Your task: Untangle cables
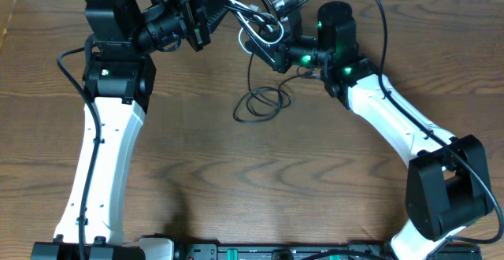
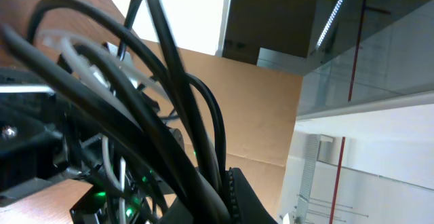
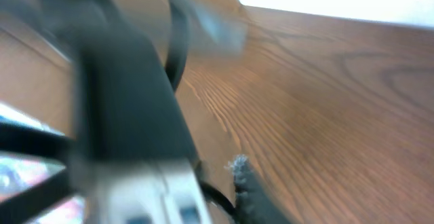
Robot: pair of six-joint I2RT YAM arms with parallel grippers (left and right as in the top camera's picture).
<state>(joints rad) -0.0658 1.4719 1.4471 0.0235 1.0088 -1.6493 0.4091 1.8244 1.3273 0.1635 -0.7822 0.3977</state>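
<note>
I will next lower my left gripper's fingers toward the bare tabletop, well below, beside the black cable's coils, and let go of the high-looping white cable.
The black cable [image 1: 260,102] hangs from the raised grippers, and its lower loops rest on the table. The white cable [image 1: 266,28] loops in the air between the two grippers, mixed with black strands. My left gripper [image 1: 206,12] is lifted at the back and points right. In the left wrist view, black strands [image 2: 169,81] and a white strand [image 2: 74,54] run into its shut jaws [image 2: 227,197]. My right gripper [image 1: 266,49] is just right of it and points left. In the blurred right wrist view, a black cable [image 3: 220,200] sits against its finger [image 3: 251,190].
The wooden table [image 1: 236,173] lies below both arms. Thicker black wires run along the arms [image 1: 378,24]. The white left arm [image 1: 102,157] stretches down the left side. The right arm [image 1: 402,126] stretches down the right side. A white panel [image 2: 258,115] stands behind the table.
</note>
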